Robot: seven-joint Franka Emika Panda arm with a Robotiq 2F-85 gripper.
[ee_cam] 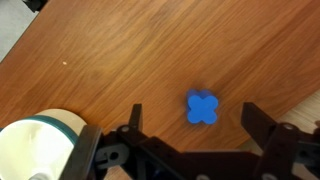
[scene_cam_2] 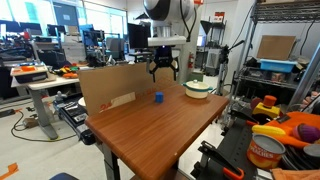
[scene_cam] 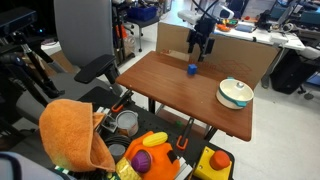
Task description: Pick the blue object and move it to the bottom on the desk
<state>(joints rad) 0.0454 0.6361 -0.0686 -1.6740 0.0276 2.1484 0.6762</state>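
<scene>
I need to move my gripper down toward the reddish-brown desk (scene_cam: 160, 90) next, and I should shift it slightly as it goes down.
The blue object (scene_cam: 192, 69) is a tiny bright-blue block lying on the reddish-brown desk (scene_cam: 160, 90) near its far edge. It also shows in an exterior view (scene_cam_2: 157, 97) and in the wrist view (ee_cam: 203, 108), where it looks clover-shaped from above. My gripper (scene_cam: 201, 50) hangs above the desk, a little above and beside the block; in an exterior view (scene_cam_2: 164, 68) it is clearly higher than the block. In the wrist view the gripper (ee_cam: 190, 125) is open and empty, with the block lying between the fingers' span, below them.
A white bowl with a green rim (scene_cam: 235, 93) sits on the desk; it shows in both exterior views (scene_cam_2: 198, 88) and the wrist view (ee_cam: 40, 145). A cardboard panel (scene_cam_2: 110, 88) stands along the desk's far edge. A cart of toys (scene_cam: 150, 150) stands nearby.
</scene>
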